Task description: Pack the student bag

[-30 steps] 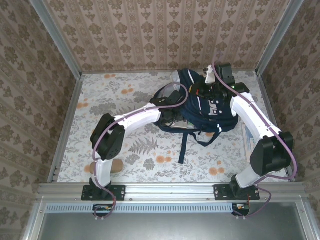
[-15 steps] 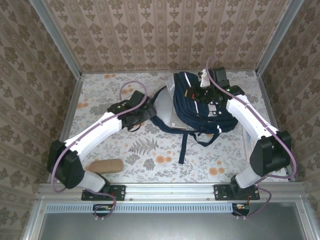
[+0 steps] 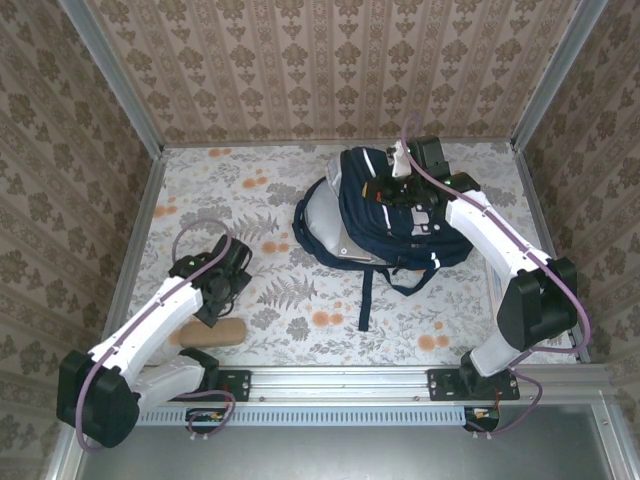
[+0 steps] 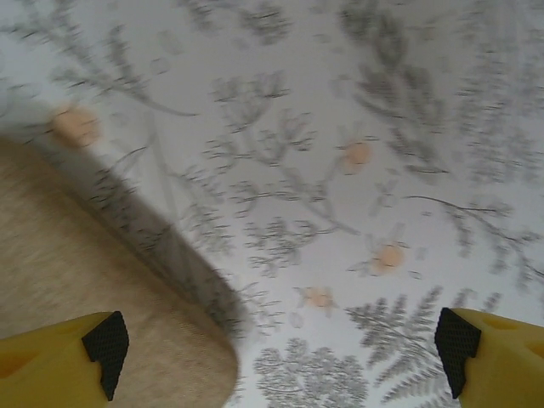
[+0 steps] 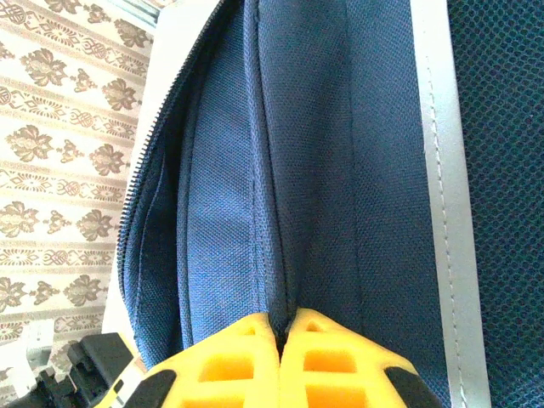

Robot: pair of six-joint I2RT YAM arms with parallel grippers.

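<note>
I will move the open fingers of my left gripper back next, turning and lowering them to either side of the pouch's middle (image 3: 215,334), because the tan pouch is below the gripper and back from it.
The student bag (image 3: 400,215), navy with a white stripe, lies at the back right of the table, its opening turned left and a pale lining (image 3: 320,220) showing. My right gripper (image 3: 392,187) is at the bag's top. In the right wrist view its yellow fingers (image 5: 246,365) are shut on a fold of the navy fabric (image 5: 314,170). My left gripper (image 3: 218,293) hangs at the near left, just above a tan oblong pouch (image 3: 208,333). In the left wrist view that gripper (image 4: 280,357) is open, with the pouch (image 4: 85,280) beside its left finger.
A dark strap (image 3: 365,295) trails from the bag toward the near edge. Metal rails (image 3: 130,250) and patterned walls close in the floral tabletop (image 3: 300,290). A pale flat item (image 3: 493,275) lies by the right rail.
My left arm has pulled away from the bag and swung back to the near left, over the tan pouch. The right gripper, still shut on the fabric, has shifted slightly left.
</note>
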